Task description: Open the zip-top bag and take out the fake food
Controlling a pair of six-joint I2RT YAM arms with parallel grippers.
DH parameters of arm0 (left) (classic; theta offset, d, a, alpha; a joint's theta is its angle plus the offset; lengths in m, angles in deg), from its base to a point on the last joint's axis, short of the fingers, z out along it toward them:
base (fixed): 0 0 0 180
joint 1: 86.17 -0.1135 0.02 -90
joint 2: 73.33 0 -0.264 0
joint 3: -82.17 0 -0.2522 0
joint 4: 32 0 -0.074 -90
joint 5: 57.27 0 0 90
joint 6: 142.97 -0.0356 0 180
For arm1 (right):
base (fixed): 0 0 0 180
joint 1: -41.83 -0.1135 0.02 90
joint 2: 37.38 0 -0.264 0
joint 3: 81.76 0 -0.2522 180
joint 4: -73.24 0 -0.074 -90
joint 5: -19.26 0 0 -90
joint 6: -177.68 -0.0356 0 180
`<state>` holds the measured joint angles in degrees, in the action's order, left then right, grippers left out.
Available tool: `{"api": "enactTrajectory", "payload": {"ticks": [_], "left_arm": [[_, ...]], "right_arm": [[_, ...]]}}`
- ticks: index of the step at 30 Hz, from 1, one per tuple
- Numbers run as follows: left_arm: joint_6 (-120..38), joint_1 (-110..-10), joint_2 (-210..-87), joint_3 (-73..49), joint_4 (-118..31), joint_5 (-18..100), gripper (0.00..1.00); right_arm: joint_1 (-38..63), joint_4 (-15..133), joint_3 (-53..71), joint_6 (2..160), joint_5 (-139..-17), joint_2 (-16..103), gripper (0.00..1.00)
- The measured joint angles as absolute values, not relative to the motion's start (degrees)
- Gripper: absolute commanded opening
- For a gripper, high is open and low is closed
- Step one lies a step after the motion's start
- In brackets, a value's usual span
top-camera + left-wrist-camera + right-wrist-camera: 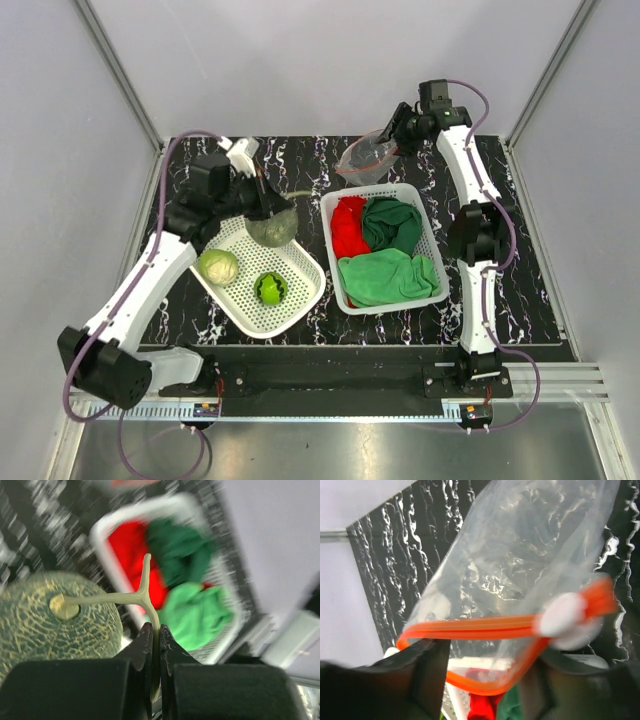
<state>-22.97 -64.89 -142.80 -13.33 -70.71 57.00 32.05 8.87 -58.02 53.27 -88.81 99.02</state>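
Observation:
The left gripper moves down toward the bottom of the basket beyond the bright green ball (270, 288) next. It releases the melon's stem there, since that patch beside the cabbage lies bare.
My left gripper (262, 200) (156, 630) is shut on the pale T-shaped stem (142, 592) of a grey-green netted melon (272, 230) (55, 620), holding it over the back corner of a white basket (240, 308). A pale cabbage ball (218, 266) and a bright green ball (270, 288) lie in that basket. My right gripper (397, 133) (487, 652) is at the back with its fingers wide apart. The clear zip-top bag (362, 160) (520, 555) hangs in front of them. Its orange zip strip (485, 627) gapes open and the bag looks empty. The white slider (565, 620) is at the strip's right end.
A second white basket (370, 190) (100, 535) with a red cloth (348, 228) and green cloths (388, 275) stands in the middle-right of the black marbled table (530, 290). Grey walls close in the back and sides.

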Motion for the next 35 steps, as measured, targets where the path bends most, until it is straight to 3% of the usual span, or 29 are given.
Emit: {"api": "enactTrajectory", "payload": {"ticks": [5, 10, 13, 14, 16, 17, 21, 24, 29, 35], "left_arm": [[-26.03, -67.32, -148.38, -19.4, -75.21, 52.5, 0.0], [-27.82, -67.82, -152.27, -20.19, -76.37, 48.87, 0.0], [-27.86, -68.19, -153.8, -20.36, -75.75, 46.88, 0.08], [-27.58, -68.37, -154.01, -20.65, -75.62, 46.18, 0.26], [-26.68, -68.65, -154.1, -21.59, -75.56, 44.71, 0.45], [-26.82, -68.67, -154.08, -21.92, -75.71, 44.32, 0.63], [-24.91, -68.56, -153.18, -23.75, -75.32, 43.29, 0.92], [-23.67, -68.63, -149.27, -25.74, -77.22, 42.48, 0.99], [-19.62, -67.84, -138.74, -26.46, -78.68, 42.9, 0.99], [-13.79, -60.17, -128.86, -27.38, -76.56, 44.6, 0.99]], "right_arm": [[32.49, 8.61, -53.36, 54.47, -88.81, 97.42, 0.85], [31.96, 5.79, -46.85, 54.88, -88.17, 93.58, 0.94], [31.81, 3.8, -44.11, 54.86, -86.71, 89.88, 1.0], [31.81, 3.1, -43.11, 54.93, -86.21, 87.98, 1.0], [31.81, 2.14, -41.73, 54.97, -85.2, 84.46, 1.0], [31.76, 1.72, -41.05, 55.1, -84.92, 82.56, 1.0], [31.35, 0.37, -37.89, 56.11, -83.56, 75.63, 1.0], [30.5, -0.68, -34.04, 57.31, -82.25, 70.65, 1.0], [28.88, -0.75, -23.0, 58.55, -81.88, 62.28, 1.0], [27.76, 2.9, -4.14, 59.21, -86.8, 49.21, 1.0]]}}
